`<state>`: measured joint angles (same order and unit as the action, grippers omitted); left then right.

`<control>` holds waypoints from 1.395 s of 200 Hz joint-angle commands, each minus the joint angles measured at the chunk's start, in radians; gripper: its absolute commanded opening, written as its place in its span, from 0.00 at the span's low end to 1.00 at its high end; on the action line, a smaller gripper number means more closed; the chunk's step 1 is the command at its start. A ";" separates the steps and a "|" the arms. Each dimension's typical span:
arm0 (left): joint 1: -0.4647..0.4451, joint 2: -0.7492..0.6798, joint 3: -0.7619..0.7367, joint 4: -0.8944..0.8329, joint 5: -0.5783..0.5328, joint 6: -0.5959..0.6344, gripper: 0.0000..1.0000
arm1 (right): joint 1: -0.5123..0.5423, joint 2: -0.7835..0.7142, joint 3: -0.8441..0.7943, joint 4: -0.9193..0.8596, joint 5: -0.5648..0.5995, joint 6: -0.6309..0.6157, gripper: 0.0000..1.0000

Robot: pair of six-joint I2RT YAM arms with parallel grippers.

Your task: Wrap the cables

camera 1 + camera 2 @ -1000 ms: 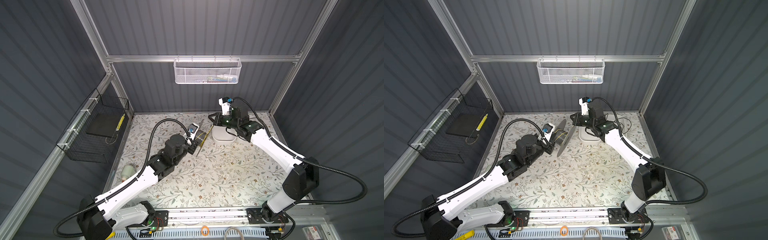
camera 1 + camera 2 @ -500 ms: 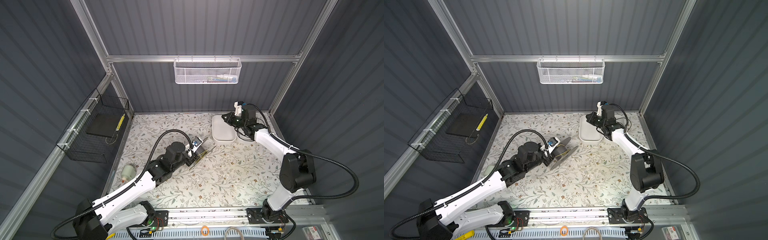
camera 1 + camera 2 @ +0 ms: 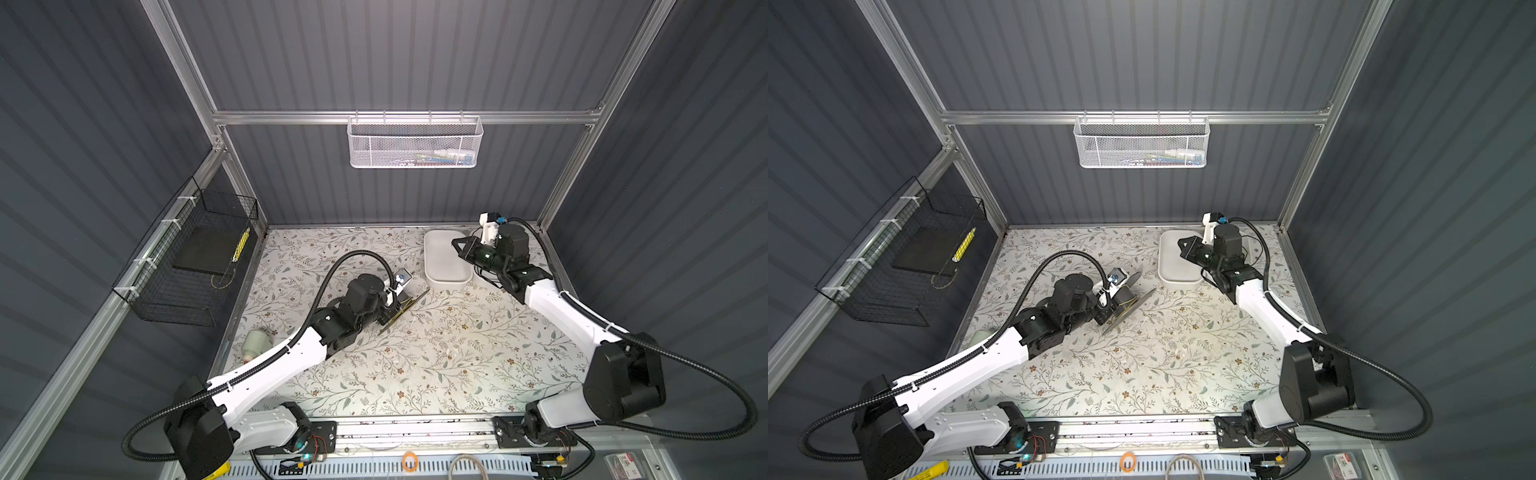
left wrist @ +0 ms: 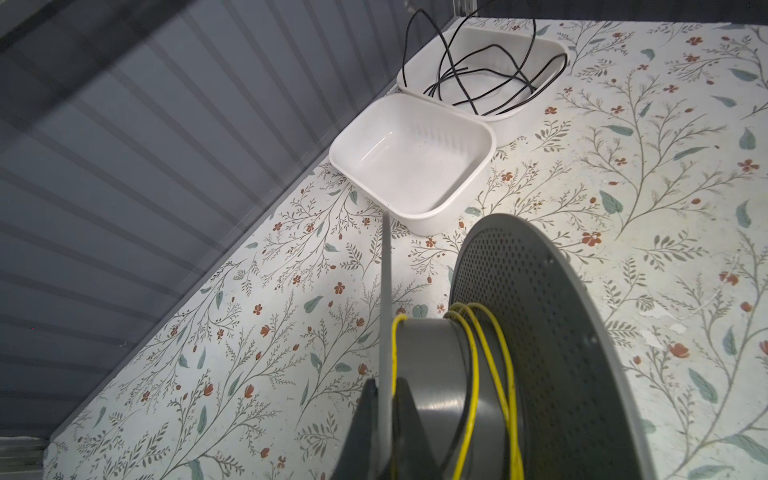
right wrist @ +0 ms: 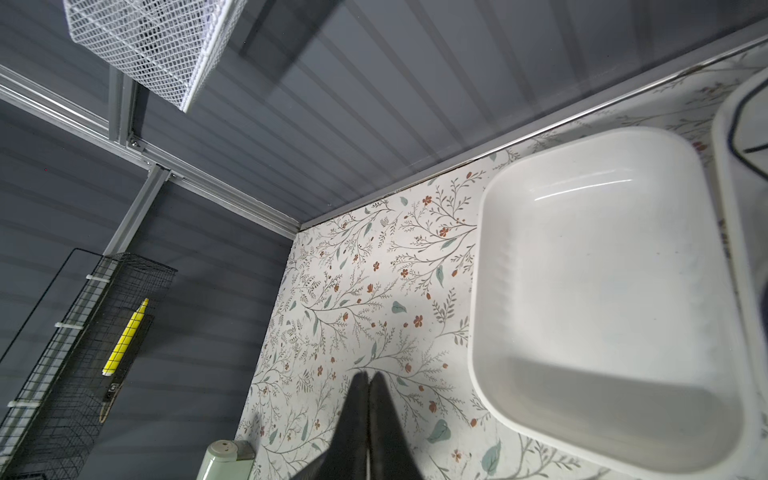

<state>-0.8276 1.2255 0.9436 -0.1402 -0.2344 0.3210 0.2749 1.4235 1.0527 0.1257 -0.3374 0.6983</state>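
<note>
I need to swing my left gripper back and down next and turn the tilted spool flat onto the bare tabletop to let it go, because that spot is below and behind.
A grey spool (image 4: pixel 552 340) is held tilted above the floral table (image 3: pixel 436 374) left of centre, seen in both top views (image 3: pixel 409 303) (image 3: pixel 1133 303). The cables, a thin yellow wire (image 4: pixel 476 374), lie in a few loose turns round its hub; the wire also shows in a top view (image 3: pixel 1128 302). My left gripper (image 4: pixel 384 386) is shut on the edge of the spool's thin near flange (image 4: pixel 385 270), and in both top views the left gripper (image 3: pixel 392 309) (image 3: pixel 1115 309) sits at the spool's left side. At the back right my right gripper (image 3: pixel 455 245) (image 3: pixel 1180 245) (image 5: pixel 369 376) is shut and empty beside a white tray (image 5: pixel 478 291).
The empty white tray (image 3: pixel 440 282) (image 4: pixel 415 220) stands at the back right, and a second white tray (image 4: pixel 557 45) beyond it holds tangled thin black wire (image 4: pixel 478 70). A black wire basket (image 3: pixel 187 266) hangs on the left wall, a white mesh basket (image 3: pixel 415 143) on the back wall. A pale green cylinder (image 3: pixel 257 343) lies by the left edge.
The left arm has brought the spool down and toward the front, from upright to tilted above the table. The right arm has drawn back from the spool toward the right.
</note>
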 commanded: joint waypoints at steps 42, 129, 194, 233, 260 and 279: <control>-0.204 0.083 -0.102 0.290 -0.255 0.168 0.00 | -0.020 -0.199 -0.185 -0.012 0.043 -0.052 0.10; -0.385 0.237 -0.271 0.513 -0.418 0.337 0.00 | -0.020 -0.480 -0.405 -0.075 0.055 -0.073 0.28; -0.425 0.334 -0.374 0.583 -0.429 0.259 0.00 | -0.021 -0.583 -0.434 -0.179 0.051 -0.114 0.49; -0.455 0.390 -0.352 0.509 -0.437 0.252 0.20 | -0.023 -0.604 -0.438 -0.207 0.071 -0.134 0.54; -0.459 0.402 -0.315 0.414 -0.430 0.213 0.37 | -0.025 -0.594 -0.426 -0.219 0.071 -0.143 0.58; -0.459 0.387 -0.281 0.321 -0.407 0.173 0.52 | -0.026 -0.592 -0.413 -0.235 0.071 -0.154 0.59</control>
<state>-1.2888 1.6196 0.6312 0.3721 -0.6853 0.5873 0.2546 0.8318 0.6228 -0.0784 -0.2768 0.5732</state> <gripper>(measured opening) 0.435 0.582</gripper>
